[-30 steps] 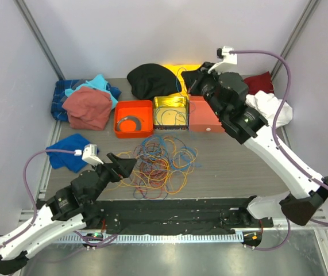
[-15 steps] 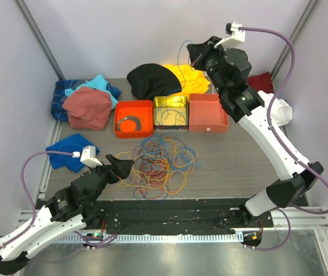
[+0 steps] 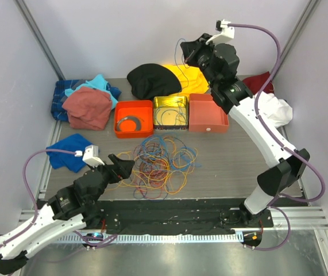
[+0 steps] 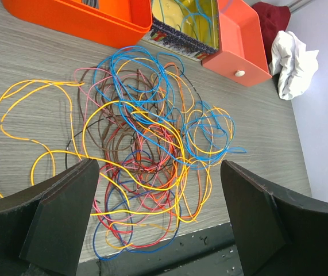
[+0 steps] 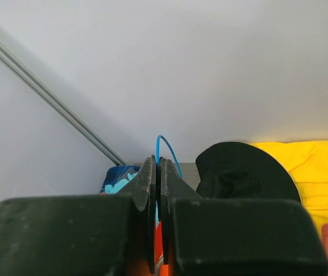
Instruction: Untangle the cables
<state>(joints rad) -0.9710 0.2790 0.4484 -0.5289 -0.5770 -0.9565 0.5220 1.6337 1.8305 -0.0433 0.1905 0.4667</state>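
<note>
Next, my right gripper lowers its blue cable over the tin, fingers tipped downward. The yellow tin [image 3: 170, 114] already holds blue cables.
The cables [image 3: 161, 164] lie in a loose tangle of orange, blue, red and yellow loops on the table's near middle. In the left wrist view the cables [image 4: 152, 138] spread out between and beyond my fingers. My left gripper [image 3: 123, 167] [image 4: 159, 167] hovers open at the tangle's left edge with nothing between its jaws. My right gripper [image 3: 188, 54] [image 5: 158, 164] is raised high at the back, above the bins. It is shut on a thin blue cable [image 5: 169, 150], and this blue cable [image 3: 179, 57] arcs out and hangs down.
An orange tray [image 3: 146, 109] with a grey coiled ring, a yellow tin [image 3: 170, 102] with cables in it and an orange box [image 3: 208, 113] stand in a row behind the tangle. Cloths lie around: black [image 3: 152, 80], yellow [image 3: 191, 80], rust [image 3: 88, 106], blue [image 3: 72, 152], white [image 3: 273, 109].
My right arm has lifted from over the bins and swung up and back with the blue cable in its jaws. The left arm has barely moved.
</note>
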